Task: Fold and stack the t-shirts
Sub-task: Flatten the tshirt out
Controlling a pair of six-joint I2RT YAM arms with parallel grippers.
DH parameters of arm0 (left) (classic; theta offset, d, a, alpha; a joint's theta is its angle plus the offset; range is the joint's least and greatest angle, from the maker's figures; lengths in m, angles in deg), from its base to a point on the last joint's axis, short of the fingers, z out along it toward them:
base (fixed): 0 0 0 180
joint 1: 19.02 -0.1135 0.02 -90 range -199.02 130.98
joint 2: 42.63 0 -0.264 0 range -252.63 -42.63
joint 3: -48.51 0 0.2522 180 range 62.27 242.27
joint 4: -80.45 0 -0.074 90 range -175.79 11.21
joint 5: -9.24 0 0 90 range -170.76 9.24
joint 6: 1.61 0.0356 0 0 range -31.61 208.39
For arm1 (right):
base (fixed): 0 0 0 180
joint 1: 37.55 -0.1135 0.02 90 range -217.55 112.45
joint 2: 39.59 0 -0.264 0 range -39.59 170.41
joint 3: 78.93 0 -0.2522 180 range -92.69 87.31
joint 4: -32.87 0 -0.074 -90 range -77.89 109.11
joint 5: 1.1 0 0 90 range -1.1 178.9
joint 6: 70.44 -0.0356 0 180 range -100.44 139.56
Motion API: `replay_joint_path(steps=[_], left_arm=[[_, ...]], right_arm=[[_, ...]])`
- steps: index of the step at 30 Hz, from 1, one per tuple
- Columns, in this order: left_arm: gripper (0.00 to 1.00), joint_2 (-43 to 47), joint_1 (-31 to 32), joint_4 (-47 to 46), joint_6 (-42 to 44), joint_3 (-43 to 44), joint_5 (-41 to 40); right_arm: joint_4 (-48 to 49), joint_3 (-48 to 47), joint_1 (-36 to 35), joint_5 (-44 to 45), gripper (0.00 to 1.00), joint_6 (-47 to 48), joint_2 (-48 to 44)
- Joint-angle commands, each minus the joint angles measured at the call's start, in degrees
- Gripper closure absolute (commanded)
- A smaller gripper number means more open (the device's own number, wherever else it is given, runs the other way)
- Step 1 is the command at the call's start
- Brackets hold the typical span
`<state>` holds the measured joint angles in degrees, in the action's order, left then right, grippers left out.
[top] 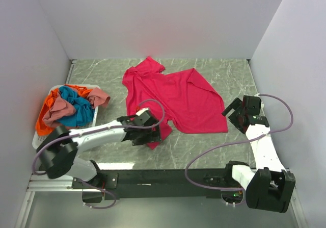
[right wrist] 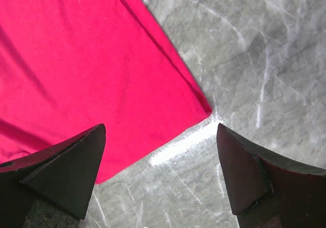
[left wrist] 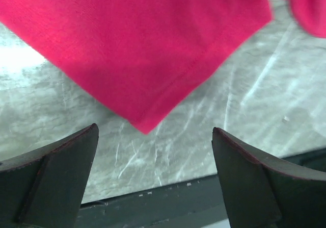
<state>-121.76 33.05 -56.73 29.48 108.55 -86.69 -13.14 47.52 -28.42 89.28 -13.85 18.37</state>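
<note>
The magenta-pink shirt's corner is already lined up between my left gripper's open fingers. I will lower that gripper next onto the pointed near corner (top: 153, 146) (left wrist: 146, 124) of the shirt.
A bright magenta-pink t-shirt (top: 173, 98) lies spread and a little rumpled on the grey marble table (top: 224, 72). My left gripper (top: 157, 137) is open and empty over the shirt's near-left corner. In the left wrist view that corner (left wrist: 147, 121) points down between the fingertips of the left gripper (left wrist: 155, 132). My right gripper (top: 232, 116) is open and empty just right of the shirt's near-right corner. In the right wrist view that corner (right wrist: 204, 108) lies just ahead of the right gripper (right wrist: 161, 129). Orange (top: 45, 110), teal-blue (top: 77, 108) and dusty pink (top: 57, 113) shirts lie crumpled in the basket.
The white slatted basket (top: 36, 140) stands at the table's left edge against the wall. A black rail (top: 168, 176) runs along the near edge, and it also shows in the left wrist view (left wrist: 153, 202). White walls close in the back and both sides.
</note>
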Motion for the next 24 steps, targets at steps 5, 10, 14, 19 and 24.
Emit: replay_joint_path(steps=[5, 10, 14, 19, 24], left_arm=[[0.16, -11.47, 2.94, 6.97, 0.12, 9.26, -4.96], [0.38, -15.17, 3.30, 10.23, -0.41, 11.29, -6.11], [0.46, -15.53, 3.21, 12.94, -1.72, 9.71, -5.40], [0.64, -16.22, 3.30, 15.50, -3.66, 8.65, -8.30], [0.99, -17.02, 3.12, 15.77, -4.80, 8.65, -8.83]], right_arm=[[1.58, 0.50, 1.33, -0.21, 0.05, 0.89, -0.65], [1.58, 0.77, 1.95, -1.09, 0.05, 0.89, -0.04], [1.58, 0.59, 2.21, -1.17, 0.05, 0.89, 0.41], [1.66, 0.94, 2.48, -1.52, 0.06, 0.98, 0.76], [-0.44, 1.47, 2.56, -1.00, 0.06, 0.80, -0.20]])
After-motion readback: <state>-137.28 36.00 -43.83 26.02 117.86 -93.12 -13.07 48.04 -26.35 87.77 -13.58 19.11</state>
